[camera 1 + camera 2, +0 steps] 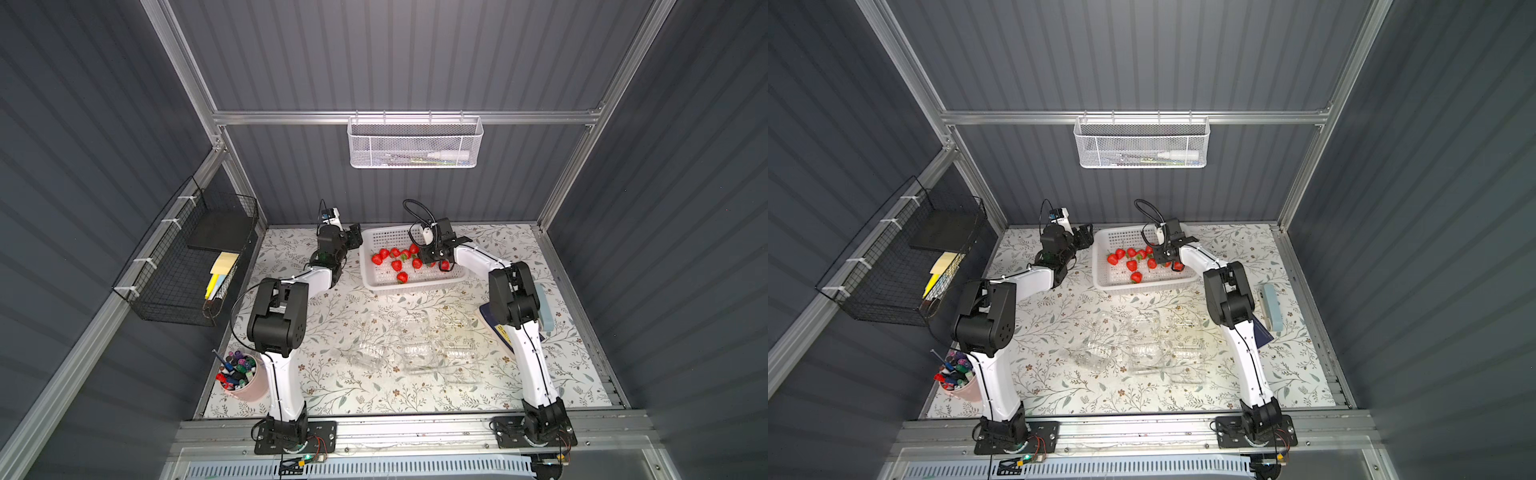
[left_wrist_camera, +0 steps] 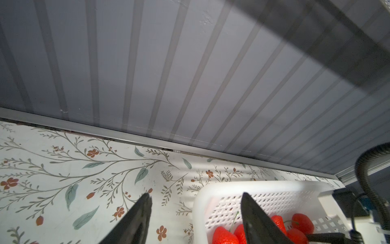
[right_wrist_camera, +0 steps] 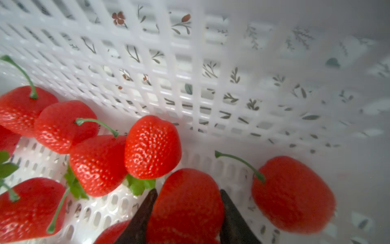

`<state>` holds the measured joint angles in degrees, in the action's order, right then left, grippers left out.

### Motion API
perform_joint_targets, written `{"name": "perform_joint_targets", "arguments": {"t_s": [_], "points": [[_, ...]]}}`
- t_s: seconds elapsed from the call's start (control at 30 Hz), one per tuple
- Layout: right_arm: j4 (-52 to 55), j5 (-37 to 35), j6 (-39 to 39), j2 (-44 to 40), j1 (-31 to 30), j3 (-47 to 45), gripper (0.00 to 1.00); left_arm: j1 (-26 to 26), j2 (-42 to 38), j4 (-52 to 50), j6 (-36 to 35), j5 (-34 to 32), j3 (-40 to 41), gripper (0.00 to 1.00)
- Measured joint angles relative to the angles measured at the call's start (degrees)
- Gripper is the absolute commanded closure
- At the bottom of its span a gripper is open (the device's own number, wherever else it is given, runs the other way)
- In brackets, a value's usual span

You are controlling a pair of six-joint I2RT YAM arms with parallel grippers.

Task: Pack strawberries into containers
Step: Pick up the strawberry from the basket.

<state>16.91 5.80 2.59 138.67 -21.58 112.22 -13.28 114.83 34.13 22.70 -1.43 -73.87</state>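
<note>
The right gripper rises from the basket next, moves back and down over the middle clear container [image 1: 417,360] and releases the strawberry, since that container stands empty.
Several red strawberries [image 1: 402,277] lie in a white perforated basket [image 1: 409,286] at the back of the table, and both top views show them. My right gripper [image 3: 188,190] reaches down into the basket's right part [image 1: 1169,264]. Its two dark fingers press on either side of one strawberry [image 3: 187,207], which fills the gap between them. More berries [image 3: 152,147] lie close around it. My left gripper [image 2: 195,194] hangs open and empty at the basket's left rim [image 1: 356,237], one finger over the table and one over the basket. Three clear containers [image 1: 368,353] [image 1: 419,353] [image 1: 461,357] sit mid-table, nearer the front.
A pink cup of markers [image 1: 241,376] stands at the front left. A black wire rack [image 1: 195,266] hangs on the left wall and a white mesh basket [image 1: 415,143] on the back wall. A pale box [image 1: 544,307] and a dark book [image 1: 496,328] lie by the right arm.
</note>
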Motion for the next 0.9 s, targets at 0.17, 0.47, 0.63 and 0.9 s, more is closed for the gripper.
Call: {"name": "perform_joint_targets", "arguments": {"t_s": [0.17, 0.47, 0.63, 0.9], "points": [[-2.1, 0.5, 0.3, -4.2, 0.0, -2.2, 0.87, -0.1, 0.0, -0.6, 0.0, 0.0, 2.0, 0.34], [-3.6, 2.9, 2.0, -11.2, 0.0, -6.7, 0.88, -0.4, -0.6, -1.5, 0.4, 0.0, 3.1, 0.34], [-2.3, 4.4, 4.7, -18.1, -0.3, -12.3, 0.88, -0.9, -3.7, -1.6, 1.1, 0.0, 6.5, 0.34], [-0.1, 4.6, 9.4, -38.3, -6.7, -31.2, 0.90, -1.7, -10.4, -0.4, 2.6, 0.0, 10.4, 0.33]]}}
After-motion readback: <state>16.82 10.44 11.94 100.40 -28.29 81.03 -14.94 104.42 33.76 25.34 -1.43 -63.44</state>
